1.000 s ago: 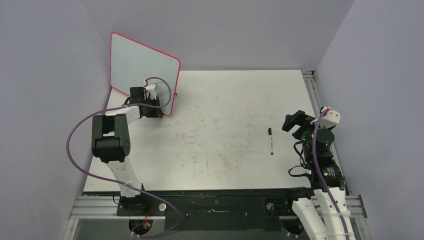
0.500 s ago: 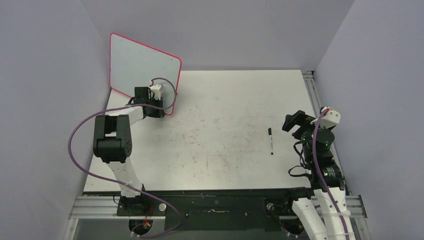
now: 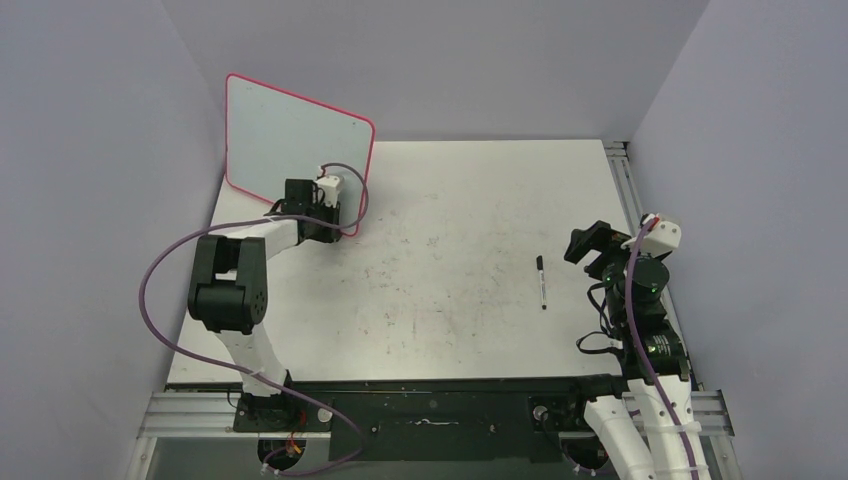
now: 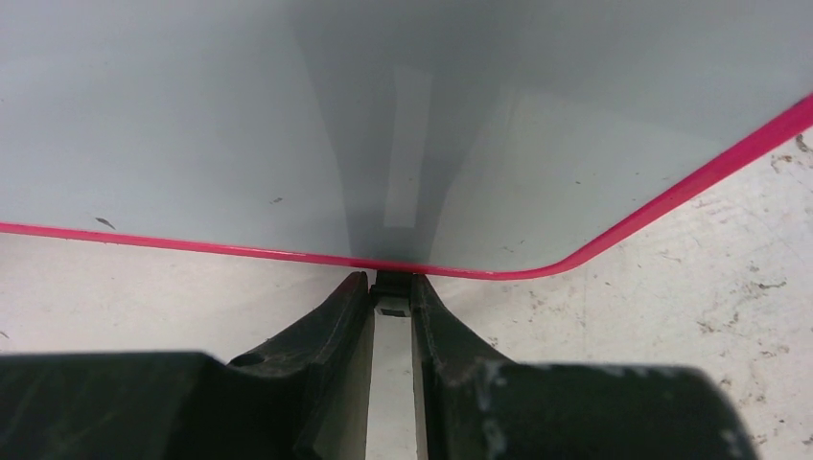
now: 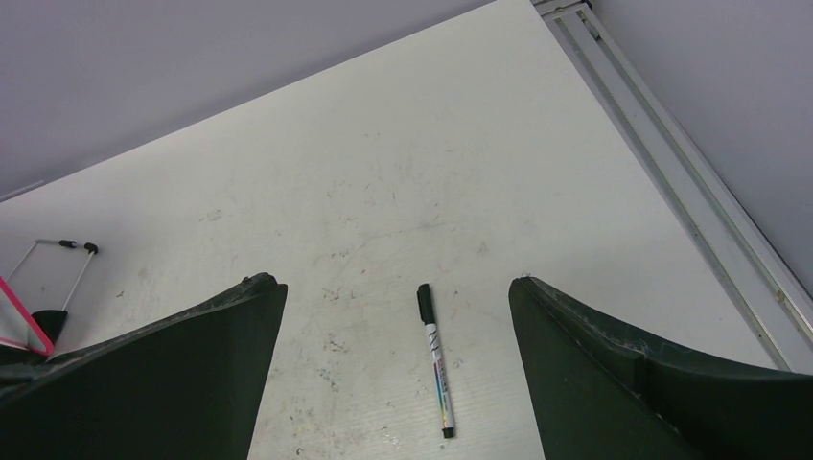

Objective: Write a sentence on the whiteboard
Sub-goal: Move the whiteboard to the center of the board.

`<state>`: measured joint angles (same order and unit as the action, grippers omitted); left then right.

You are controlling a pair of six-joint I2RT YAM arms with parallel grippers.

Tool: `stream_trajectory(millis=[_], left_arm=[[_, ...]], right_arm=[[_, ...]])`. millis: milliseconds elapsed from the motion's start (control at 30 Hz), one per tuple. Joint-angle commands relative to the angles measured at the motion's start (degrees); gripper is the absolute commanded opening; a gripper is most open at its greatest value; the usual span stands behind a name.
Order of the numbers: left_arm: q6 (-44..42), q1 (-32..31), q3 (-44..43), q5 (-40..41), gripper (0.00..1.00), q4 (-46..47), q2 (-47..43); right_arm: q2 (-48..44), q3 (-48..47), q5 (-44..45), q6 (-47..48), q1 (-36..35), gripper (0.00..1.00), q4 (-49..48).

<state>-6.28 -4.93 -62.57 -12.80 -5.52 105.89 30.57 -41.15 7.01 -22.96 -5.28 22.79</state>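
I need to drag the board by its foot [image 4: 391, 284] back and to my left gripper's right in the top view, because the tabletop is bare there, nearer the marker, and then let go.
The whiteboard [image 3: 290, 150] stands upright at the back left, a pale glossy board with a pink-red rim. Its face is blank; no sentence shows on it. My left gripper [image 3: 335, 224] is shut on a small black foot [image 4: 391, 284] at the board's lower edge, near its right corner [image 4: 566, 261]. A black-capped marker [image 3: 541, 281] lies on the table at the right. My right gripper [image 3: 586, 243] is open and empty, just right of the marker, which lies between its jaws in the right wrist view [image 5: 433, 359].
The white scuffed tabletop [image 3: 450, 250] spreads between the arms. A metal rail [image 3: 625, 175] runs along the right edge. Grey walls stand close on the left, back and right. A thin wire leg [image 5: 59, 261] shows by the board's pink corner [image 5: 21, 321].
My left gripper has moved right and slightly nearer, carrying the whiteboard with it. The right arm and the marker have not moved.
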Motion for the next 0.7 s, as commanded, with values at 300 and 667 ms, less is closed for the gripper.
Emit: stream_trajectory(millis=[300,667], left_arm=[[-0.3,-6.5,2.6,1.1,0.0,-4.7,-7.2],[2.2,-10.6,4.7,3.1,0.0,-5.7,-10.2]], right_arm=[[-1.0,-1.3,-4.2,1.2,0.0,0.9,-3.5],[-1.5,-0.5,-6.5,1.3,0.0,0.9,-4.3]])
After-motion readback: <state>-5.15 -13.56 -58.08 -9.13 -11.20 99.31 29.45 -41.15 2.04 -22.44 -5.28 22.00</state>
